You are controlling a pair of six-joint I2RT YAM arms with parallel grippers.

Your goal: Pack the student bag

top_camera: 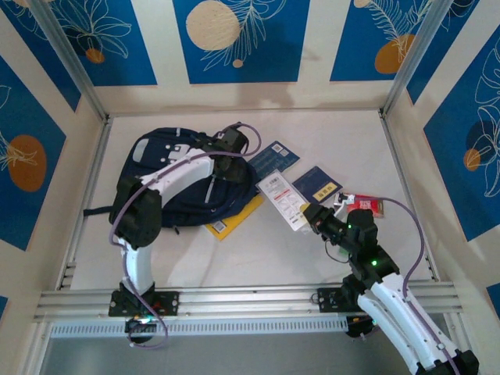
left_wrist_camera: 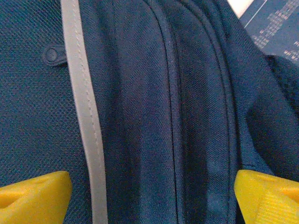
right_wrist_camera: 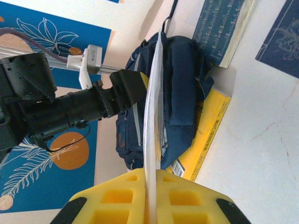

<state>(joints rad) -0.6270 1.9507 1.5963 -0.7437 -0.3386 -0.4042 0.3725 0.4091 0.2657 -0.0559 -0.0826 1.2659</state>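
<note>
Next, my left gripper lowers its spread fingers onto that fold and pinches it. The bag's fabric (left_wrist_camera: pixel 187 116) beside the grey stripe lies below, between them.
The student bag (top_camera: pixel 176 183) lies at the table's left middle, navy with a grey stripe (left_wrist_camera: pixel 86 130). My left gripper (top_camera: pixel 226 156) hovers over the bag's right side. It stands open, and its yellow fingertips (left_wrist_camera: pixel 35 196) sit wide apart with bag fabric (left_wrist_camera: pixel 187 116) spread below them. My right gripper (top_camera: pixel 312 212) is shut on a thin white printed packet (top_camera: pixel 283 199), right of the bag. In the right wrist view the packet (right_wrist_camera: pixel 152 116) runs edge-on from between the yellow pads (right_wrist_camera: pixel 117 200) toward the bag (right_wrist_camera: pixel 180 93).
A yellow book (top_camera: pixel 234 219) pokes out from under the bag's near right side. Two blue books (top_camera: pixel 273 160) (top_camera: pixel 316 185) lie right of the bag, and a red item (top_camera: pixel 367 205) sits beside my right wrist. Aluminium rails (top_camera: pixel 250 297) border the table.
</note>
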